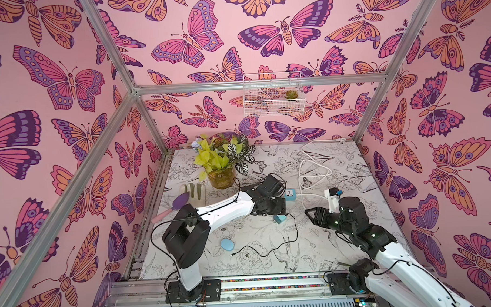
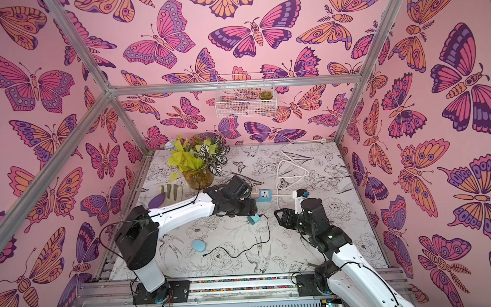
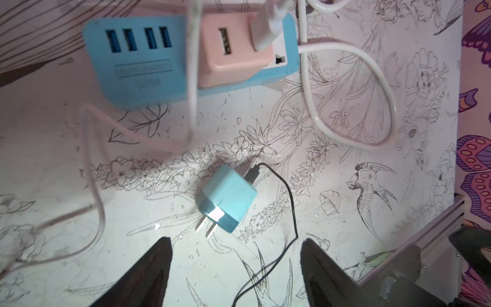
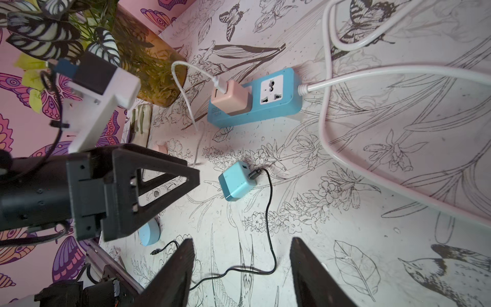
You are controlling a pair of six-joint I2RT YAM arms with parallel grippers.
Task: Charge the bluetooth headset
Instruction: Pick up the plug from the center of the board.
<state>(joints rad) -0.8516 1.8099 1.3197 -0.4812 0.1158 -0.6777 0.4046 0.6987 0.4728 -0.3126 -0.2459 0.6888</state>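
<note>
My left gripper will turn next and go down over the sides of the teal plug (image 2: 253, 219) (image 3: 225, 198), because the plug lies at an angle to my open fingers.
The light blue oval headset case (image 1: 228, 244) (image 2: 199, 245) lies on the table near the left arm's elbow. A teal charger plug (image 3: 225, 198) (image 4: 236, 180) lies loose on its side, prongs bare. A black cable (image 4: 269, 212) is plugged into it, and the cable's free end (image 1: 232, 254) rests near the case. The blue power strip (image 3: 138, 66) (image 4: 255, 106) carries a pink adapter (image 3: 233, 53). My left gripper (image 3: 235, 242) hovers open just short of the teal plug and holds nothing. My right gripper (image 4: 241, 240) (image 1: 311, 213) is open to the right of the teal plug and is empty.
A potted plant (image 1: 221, 166) stands at the back left. A glove (image 1: 195, 191) and a purple-headed tool (image 1: 181, 201) lie beside it. The strip's thick white cord (image 1: 312, 168) loops across the back right. A wire basket (image 1: 273, 97) hangs on the back wall.
</note>
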